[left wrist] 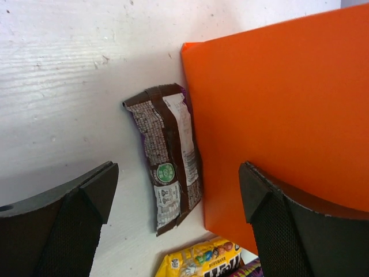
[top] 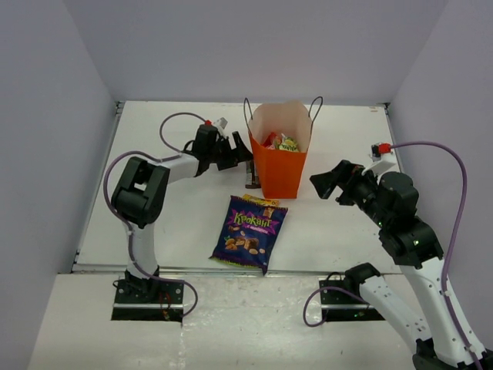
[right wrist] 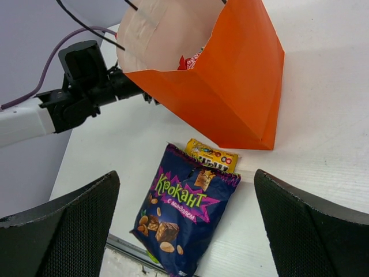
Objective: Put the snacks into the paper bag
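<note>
Next, my left gripper lowers one finger between the paper bag's side and the small brown bar [left wrist: 169,156], then closes across the bar.
The orange paper bag [top: 280,166] stands upright mid-table with a red packet and a green-yellow wrapper [top: 286,143] showing inside. The small brown bar [left wrist: 169,156] lies on the table against the bag's left wall [left wrist: 277,109]. The small yellow pack [left wrist: 202,258] lies at the bag's front, partly under the top of the dark purple nut bag [top: 249,232], also in the right wrist view [right wrist: 184,213]. My left gripper [top: 241,148] is open and empty, just left of the bag above the bar. My right gripper [top: 327,185] is open and empty, right of the bag.
The white table [top: 169,223] has a raised front edge just below the purple bag. Grey walls close in the sides and back. The bag's black cord handles [top: 248,108] stick up at its top corners.
</note>
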You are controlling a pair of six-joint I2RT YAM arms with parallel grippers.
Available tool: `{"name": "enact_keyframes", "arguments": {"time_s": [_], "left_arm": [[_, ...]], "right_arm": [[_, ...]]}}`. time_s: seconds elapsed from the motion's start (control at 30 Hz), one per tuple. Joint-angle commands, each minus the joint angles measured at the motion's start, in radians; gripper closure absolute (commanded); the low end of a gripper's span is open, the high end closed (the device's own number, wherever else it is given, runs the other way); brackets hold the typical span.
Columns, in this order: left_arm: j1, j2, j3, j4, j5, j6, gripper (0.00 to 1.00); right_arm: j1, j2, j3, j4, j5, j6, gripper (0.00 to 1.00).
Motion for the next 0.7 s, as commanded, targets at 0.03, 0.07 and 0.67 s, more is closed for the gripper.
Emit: {"name": "enact_keyframes", "arguments": {"time_s": [0.03,0.07,0.67], "left_arm": [[-0.013,0.027,0.070,-0.029,-0.066,0.006,0.10],[-0.016,0.028,0.071,-0.034,-0.080,0.007,0.10],[-0.056,0.156,0.070,0.006,0.026,-0.082,0.32]], "right_arm": [[-0.007,-0.002,-0.008,0.040,-0.019,-0.022,0.01],[-0.007,-0.004,-0.009,0.040,-0.019,-0.024,0.01],[-0.008,-0.022,-0.011,0.039,-0.012,-0.019,0.01]]}}
